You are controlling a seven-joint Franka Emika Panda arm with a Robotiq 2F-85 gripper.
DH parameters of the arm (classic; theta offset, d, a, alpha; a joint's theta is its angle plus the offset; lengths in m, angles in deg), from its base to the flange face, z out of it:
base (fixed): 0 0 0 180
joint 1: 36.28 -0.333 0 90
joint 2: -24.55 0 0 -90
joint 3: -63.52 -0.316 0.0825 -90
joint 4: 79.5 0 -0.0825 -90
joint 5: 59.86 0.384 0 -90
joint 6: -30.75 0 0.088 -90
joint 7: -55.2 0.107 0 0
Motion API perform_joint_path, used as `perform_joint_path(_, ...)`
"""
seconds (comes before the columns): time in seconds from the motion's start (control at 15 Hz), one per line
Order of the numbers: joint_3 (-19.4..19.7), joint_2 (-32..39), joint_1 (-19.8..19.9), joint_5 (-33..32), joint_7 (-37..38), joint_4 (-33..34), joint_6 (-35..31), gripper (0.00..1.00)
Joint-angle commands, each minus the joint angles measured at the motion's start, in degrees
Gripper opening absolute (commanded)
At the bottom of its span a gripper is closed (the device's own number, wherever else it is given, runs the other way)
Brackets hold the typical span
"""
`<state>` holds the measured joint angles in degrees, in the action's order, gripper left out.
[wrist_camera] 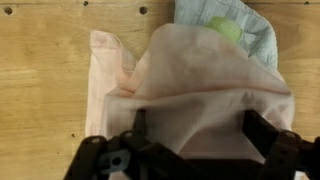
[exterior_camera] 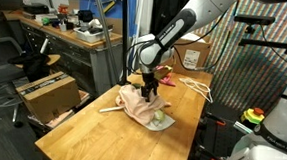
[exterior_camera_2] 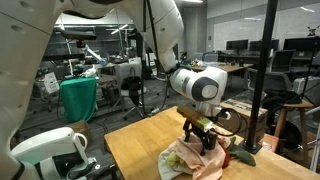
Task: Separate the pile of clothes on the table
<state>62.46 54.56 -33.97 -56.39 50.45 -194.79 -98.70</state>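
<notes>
I should keep my gripper low over the peach cloth as the next move, and I should close its fingers onto the raised fold (exterior_camera: 148, 96) (wrist_camera: 196, 118).
The pile of clothes (exterior_camera: 144, 110) lies on the wooden table (exterior_camera: 90, 137), toward its far end, and shows in both exterior views (exterior_camera_2: 192, 160). In the wrist view a peach-beige cloth (wrist_camera: 190, 80) covers most of the pile. A pale yellow-green round object (wrist_camera: 228, 28) and a white cloth (wrist_camera: 258, 42) peek out at its top right. My gripper (wrist_camera: 200, 128) hangs open right over the peach cloth, one dark finger (wrist_camera: 262, 128) at each side of a raised fold. Nothing is pinched between them. In an exterior view the gripper (exterior_camera: 149, 87) points straight down at the pile.
A thin white cord (exterior_camera: 193, 85) lies on the table behind the pile. Cardboard boxes stand beside the table (exterior_camera: 48, 92) and at its far end (exterior_camera: 193, 53). A cluttered workbench (exterior_camera: 66, 30) runs along the back. A dark pole (exterior_camera_2: 262, 80) rises near the table.
</notes>
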Motion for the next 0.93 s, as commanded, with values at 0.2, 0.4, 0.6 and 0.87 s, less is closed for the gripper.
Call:
perform_joint_path(0.2,-2.5,1.3,2.6,2.8,-7.6,1.0,-0.4,0.68)
perform_joint_path(0.4,-2.7,0.8,2.8,2.9,-8.8,1.5,0.3,0.43)
perform_joint_path(0.6,-2.4,0.4,2.4,2.2,-8.6,2.0,0.9,0.20)
perform_joint_path(0.87,-2.1,-1.3,1.7,1.5,-7.6,2.3,1.6,0.00)
